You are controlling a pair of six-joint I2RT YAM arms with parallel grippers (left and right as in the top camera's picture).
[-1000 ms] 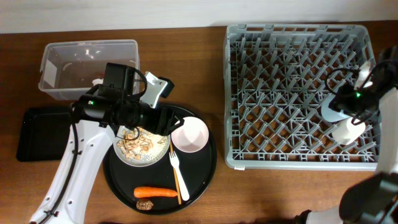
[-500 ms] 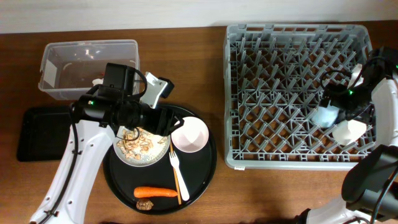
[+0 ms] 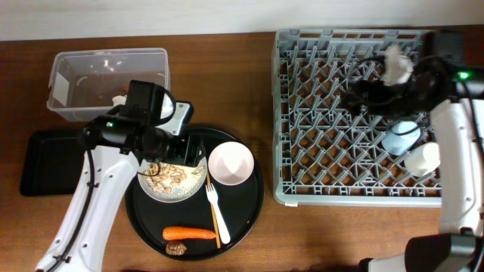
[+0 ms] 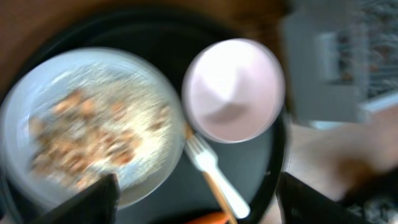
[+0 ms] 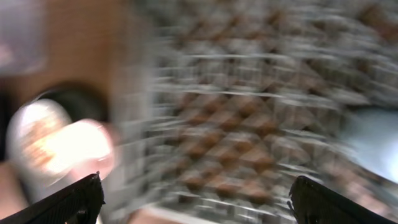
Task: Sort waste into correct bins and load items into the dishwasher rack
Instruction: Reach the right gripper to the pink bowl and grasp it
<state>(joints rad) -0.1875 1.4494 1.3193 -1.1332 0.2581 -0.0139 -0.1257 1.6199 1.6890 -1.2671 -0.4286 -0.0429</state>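
The pink bowl is still outside the rack. I need to move my right gripper left in the overhead view next and down onto the bowl's rack-side rim (image 3: 252, 157) (image 5: 111, 139).
The white plate (image 3: 172, 181) with beige food scraps, the pink bowl (image 3: 231, 162), the fork (image 3: 215, 208), the carrot (image 3: 189, 233) and a brown lump (image 3: 175, 248) lie on the round black tray. My left gripper (image 3: 193, 151) is open and empty above the plate's far edge. Its wrist view shows the plate (image 4: 87, 124), bowl (image 4: 233, 90) and fork (image 4: 214, 174) between the fingers (image 4: 196, 199). My right gripper (image 3: 355, 96) hovers open and empty over the grey rack (image 3: 333, 53). The light-blue cup (image 3: 399, 137) and white cup (image 3: 422, 159) sit in the rack.
The clear tub (image 3: 106, 79) stands at the back left with a red bit (image 3: 117, 99) inside. The shallow black tray (image 3: 41, 162) lies at the left. The right wrist view is blurred, showing rack lattice (image 5: 249, 124) and the blue cup (image 5: 373, 137).
My right gripper has let go of the light-blue cup beside the white cup and swung left and back across the rack. My left gripper has shifted slightly over the plate.
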